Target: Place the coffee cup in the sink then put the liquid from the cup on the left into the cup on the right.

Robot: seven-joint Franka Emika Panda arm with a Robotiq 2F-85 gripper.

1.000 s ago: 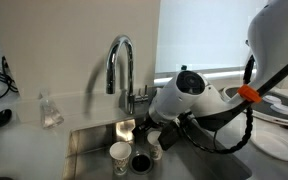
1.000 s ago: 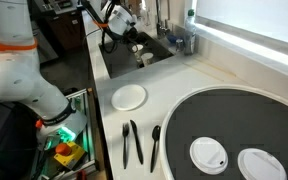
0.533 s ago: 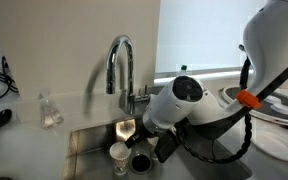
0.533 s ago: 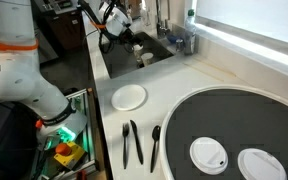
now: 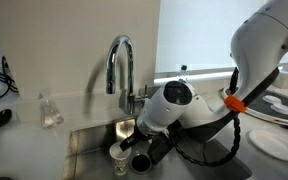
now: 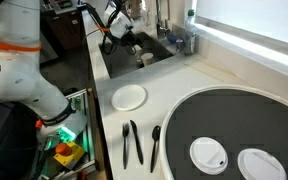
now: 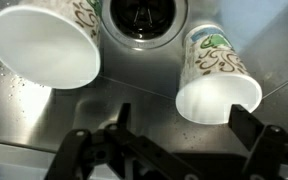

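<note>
The robot's gripper is above the smaller cup's rim (image 7: 181, 104) facing the larger cup, with that rim between its open fingers, so next it will go down and close on that rim.
Two white paper cups with green and brown print stand in the sink (image 7: 44, 120), either side of the round drain (image 7: 139, 20). The larger left cup (image 7: 44, 50) and the smaller right cup (image 7: 219, 75) both look white inside; no liquid shows. Which one is the coffee cup I cannot tell. My gripper (image 7: 184, 118) hangs open just above the basin, and the right cup's mouth lies partly between its dark fingers (image 7: 252, 118). In both exterior views the gripper (image 5: 139, 157) (image 6: 125, 40) reaches low into the sink (image 5: 84, 145) (image 6: 159, 58) beside a cup (image 5: 119, 153), under the arched tap (image 5: 119, 60).
On the counter lie a white plate (image 6: 129, 97), black cutlery (image 6: 132, 142) and a round dark tray (image 6: 234, 125) with white lids (image 6: 208, 154). A glass jar (image 5: 50, 110) stands left of the sink and the white plate lies on the right. Bottles (image 6: 189, 35) stand behind the basin.
The arm has swung left and down into the sink, bringing the open gripper close to the cups. The cups have not moved.
</note>
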